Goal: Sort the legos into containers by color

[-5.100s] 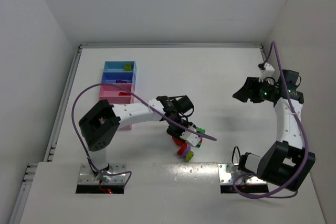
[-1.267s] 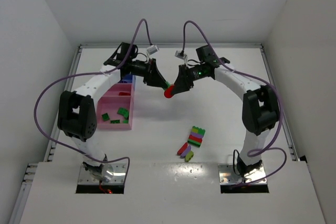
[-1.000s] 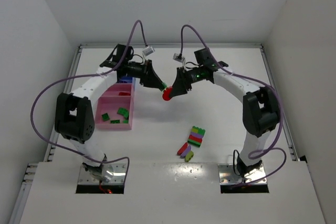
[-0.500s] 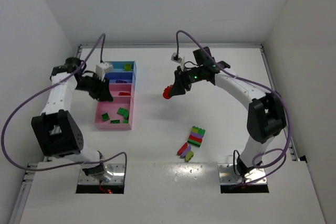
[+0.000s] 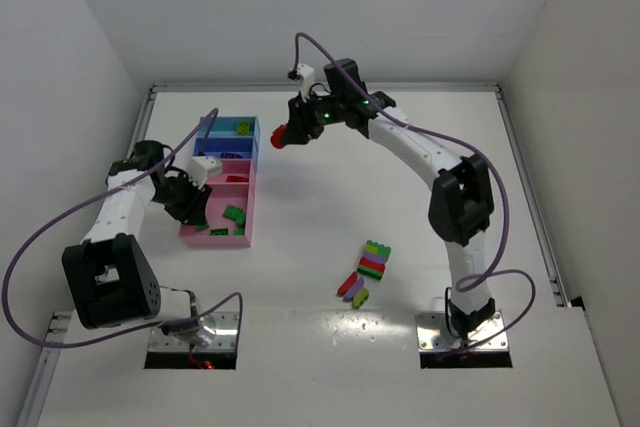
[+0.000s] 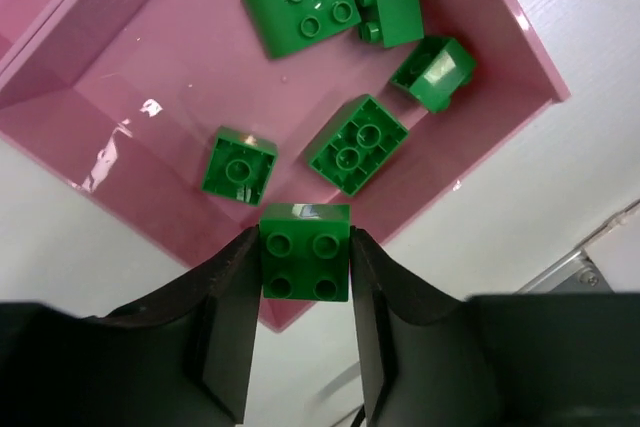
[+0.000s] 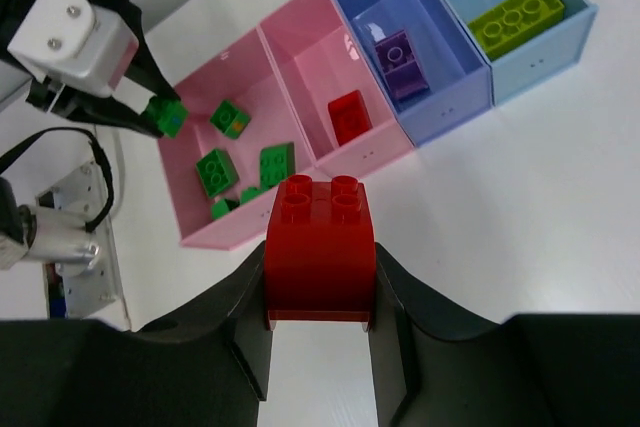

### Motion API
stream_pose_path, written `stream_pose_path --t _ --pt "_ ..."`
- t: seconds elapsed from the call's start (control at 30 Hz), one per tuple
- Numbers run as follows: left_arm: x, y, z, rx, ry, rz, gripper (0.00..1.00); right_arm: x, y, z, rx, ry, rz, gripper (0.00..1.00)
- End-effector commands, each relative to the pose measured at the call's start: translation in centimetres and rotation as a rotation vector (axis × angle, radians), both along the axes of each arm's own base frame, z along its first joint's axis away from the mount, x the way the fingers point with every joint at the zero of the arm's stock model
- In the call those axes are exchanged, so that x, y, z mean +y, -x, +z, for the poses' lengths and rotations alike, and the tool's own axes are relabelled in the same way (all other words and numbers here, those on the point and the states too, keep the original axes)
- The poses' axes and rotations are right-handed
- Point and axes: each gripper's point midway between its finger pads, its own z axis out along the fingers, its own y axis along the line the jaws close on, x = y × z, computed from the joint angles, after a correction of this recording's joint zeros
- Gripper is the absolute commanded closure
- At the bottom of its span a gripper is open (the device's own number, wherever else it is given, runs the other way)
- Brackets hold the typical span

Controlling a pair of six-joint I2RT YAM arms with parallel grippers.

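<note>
Next, the right gripper goes sideways and down to release over the small pink compartment (image 5: pixel 226 169) (image 7: pixel 328 77), since that lies below it, to its left in the top view.
My left gripper (image 6: pixel 303 247) is shut on a green lego (image 6: pixel 305 265) over the near edge of the largest pink container (image 6: pixel 90 57), which holds several green legos (image 6: pixel 356 144). In the top view it (image 5: pixel 190 199) hangs at the containers' (image 5: pixel 243 239) left side. My right gripper (image 7: pixel 320 259) is shut on a red lego (image 7: pixel 320 237), above the table just right of the containers' far end (image 5: pixel 283 135). Below it a small pink compartment holds a red lego (image 7: pixel 348 113), the blue one a purple lego (image 7: pixel 400 59), the light blue one a yellow-green lego (image 7: pixel 516 5).
A stacked multicoloured block (image 5: pixel 374 260) and a few loose legos (image 5: pixel 352 290) lie on the white table in front of the right arm's base. Walls close in the table at the back and both sides.
The right arm has swung left and back with the red lego toward the containers' far end. The left gripper has moved left from over the open table to the largest pink container, with the green lego.
</note>
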Motion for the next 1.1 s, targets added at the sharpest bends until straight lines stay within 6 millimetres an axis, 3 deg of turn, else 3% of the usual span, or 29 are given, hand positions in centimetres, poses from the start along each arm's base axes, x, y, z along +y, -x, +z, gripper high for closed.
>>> stream_pose_path --t 0.0,0.07,0.1,0.13,0.17,0.23,0.27,0.37,0.4,0.47,0.53,0.7,0.9,1.0,1.07 --pt "-0.4 -1.3 -0.9 -0.024 0.022 -0.001 0.56 2.8 -1.0 0.3 -0.030 -0.010 -0.025 1.00" --pt "-0.5 -1.3 -1.5 -0.006 0.054 0.015 0.43 3.8 -1.4 0.1 -0.032 -0.023 -0.020 1.00" --pt "-0.4 -1.3 -1.8 0.006 0.079 0.029 0.40 4.2 -1.9 -1.4 -0.019 -0.015 -0.020 1.00" --pt "-0.9 -1.8 -1.1 -0.017 0.131 0.035 0.38 5.0 -1.9 -1.4 -0.016 -0.022 -0.014 1.00" --pt "-0.5 -2.2 -0.1 -0.037 0.167 0.061 0.35 5.4 -2.1 -1.7 -0.008 -0.031 -0.008 1.00" --pt "-1.5 -2.3 1.8 -0.064 0.284 0.054 0.32 6.4 -2.3 -2.6 -0.002 -0.040 0.005 1.00" --pt "-1.4 -3.1 3.8 -0.117 0.306 0.044 0.29 7.1 -2.0 -2.7 -0.005 -0.048 0.024 1.00" --pt "-1.9 -3.4 7.8 -0.192 0.419 0.048 0.28 9.1 -1.9 -3.0 -0.023 -0.066 0.040 1.00" --pt "-1.2 -3.9 9.5 -0.230 0.439 0.076 0.28 10.0 -1.9 -3.0 -0.030 -0.078 0.040 1.00" --pt "-1.2 -4.2 11.8 -0.281 0.504 0.093 0.28 11.1 -1.8 -2.7 -0.044 -0.099 0.051 1.00" --pt "-0.8 -4.4 13.4 -0.298 0.527 0.123 0.28 12.0 -1.8 -3.6 -0.050 -0.099 0.055 1.00" --pt "0.0 -4.3 14.5 -0.315 0.537 0.153 0.28 14.3 -1.2 -3.5 -0.076 -0.141 0.081 1.00" --pt "1.6 -3.8 14.8 -0.325 0.533 0.190 0.28 16.1 0.5 -6.8 -0.045 -0.101 0.095 0.97" --pt "1.5 -3.6 15.0 -0.324 0.550 0.171 0.27 16.1 0.0 -8.0 -0.048 -0.079 0.077 0.90" --pt "1.6 -3.5 15.6 -0.342 0.546 0.157 0.26 16.1 -0.4 -8.3 -0.060 -0.073 0.071 0.78"
